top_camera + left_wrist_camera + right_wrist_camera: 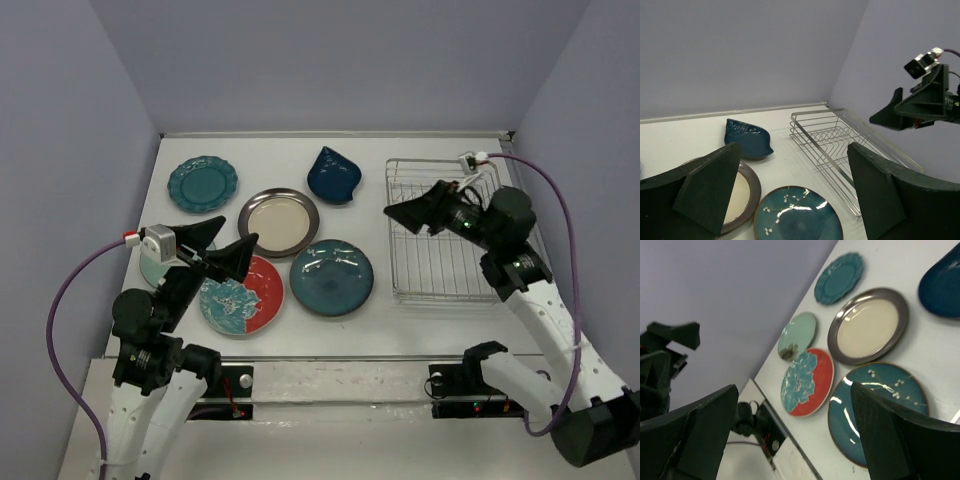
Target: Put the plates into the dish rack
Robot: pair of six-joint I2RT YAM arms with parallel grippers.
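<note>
My right gripper moves down and to the left in the top view onto the cream plate's rack-side rim [316, 222] [896, 338] next, where bare table leaves a finger room.
Six plates lie flat on the white table: scalloped teal [203, 183], dark blue leaf-shaped [334, 175], cream with dark rim [278, 222], glossy dark teal [331, 277], red-and-light-blue [241, 294], and pale mint [158, 269], partly hidden under my left arm. The wire dish rack [440, 235] stands empty at the right. My left gripper [222, 243] is open and empty, raised above the red-and-blue plate. My right gripper [415, 210] is open and empty, raised over the rack's left edge. The left wrist view shows the rack [840, 145] and the dark teal plate [797, 217].
Grey walls close in the table on three sides. The right wrist view shows the mint plate [797, 335], the red-and-blue plate [807, 382] and my left arm [665, 355] near the front edge. Cables loop beside both arms.
</note>
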